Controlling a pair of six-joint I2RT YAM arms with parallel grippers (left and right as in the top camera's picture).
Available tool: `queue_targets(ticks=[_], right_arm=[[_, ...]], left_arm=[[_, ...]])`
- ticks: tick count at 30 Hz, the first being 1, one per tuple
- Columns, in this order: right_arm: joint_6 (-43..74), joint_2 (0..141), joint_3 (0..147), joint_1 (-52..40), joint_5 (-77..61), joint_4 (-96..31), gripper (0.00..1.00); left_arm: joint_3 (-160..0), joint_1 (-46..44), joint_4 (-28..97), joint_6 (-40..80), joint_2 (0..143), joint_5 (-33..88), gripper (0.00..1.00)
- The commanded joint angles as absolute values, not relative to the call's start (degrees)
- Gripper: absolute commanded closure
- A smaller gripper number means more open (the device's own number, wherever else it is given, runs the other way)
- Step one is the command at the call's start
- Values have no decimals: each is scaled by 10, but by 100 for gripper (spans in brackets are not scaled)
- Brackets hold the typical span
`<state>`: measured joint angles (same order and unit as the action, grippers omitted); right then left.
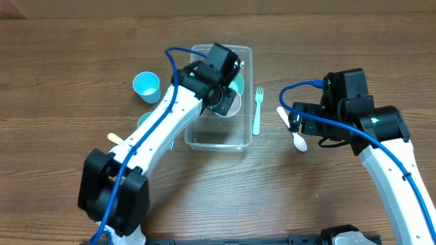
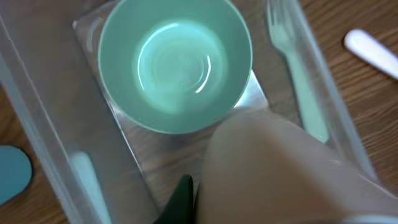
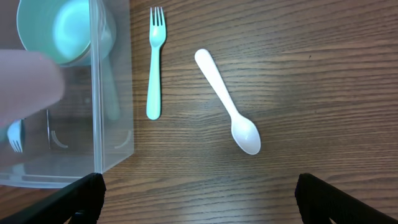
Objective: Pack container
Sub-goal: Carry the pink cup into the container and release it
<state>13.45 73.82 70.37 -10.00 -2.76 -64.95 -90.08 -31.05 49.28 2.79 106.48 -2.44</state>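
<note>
The green bowl [image 2: 174, 62] takes the container's far end, so my left gripper will draw back and lower the cup onto the container's empty bottom by the teal fork next.
The clear container [image 1: 204, 139] stands mid-table; it also shows in the left wrist view [image 2: 43, 143] and the right wrist view [image 3: 112, 149]. A green bowl [image 2: 174, 62] sits inside at its far end [image 1: 239, 83]. My left gripper [image 1: 225, 99] hangs over the container, shut on a pale pink cup [image 2: 292, 174] still being lowered towards the floor; only one dark finger [image 2: 183, 199] shows. My right gripper [image 3: 199, 199] is open and empty over bare table, near a white spoon [image 3: 227, 102].
A teal fork [image 1: 257, 112] lies just right of the container, the white spoon [image 1: 293, 131] beyond it. A blue cup [image 1: 146, 86] stands left of the container. A green item [image 1: 145, 121] and a yellow one [image 1: 114, 138] are partly hidden under my left arm.
</note>
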Motion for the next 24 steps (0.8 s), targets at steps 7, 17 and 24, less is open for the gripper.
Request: queue_targets(ticks=[7, 17, 24], right_arm=[[135, 734, 701, -99, -30, -646, 0], [135, 734, 701, -99, -30, -646, 0], [135, 734, 701, -99, -30, -646, 0]], left_arm=[[-916, -340, 513, 13, 1121, -27, 96], [-915, -360, 506, 13, 1151, -36, 64], [-917, -361, 508, 13, 1150, -29, 62]])
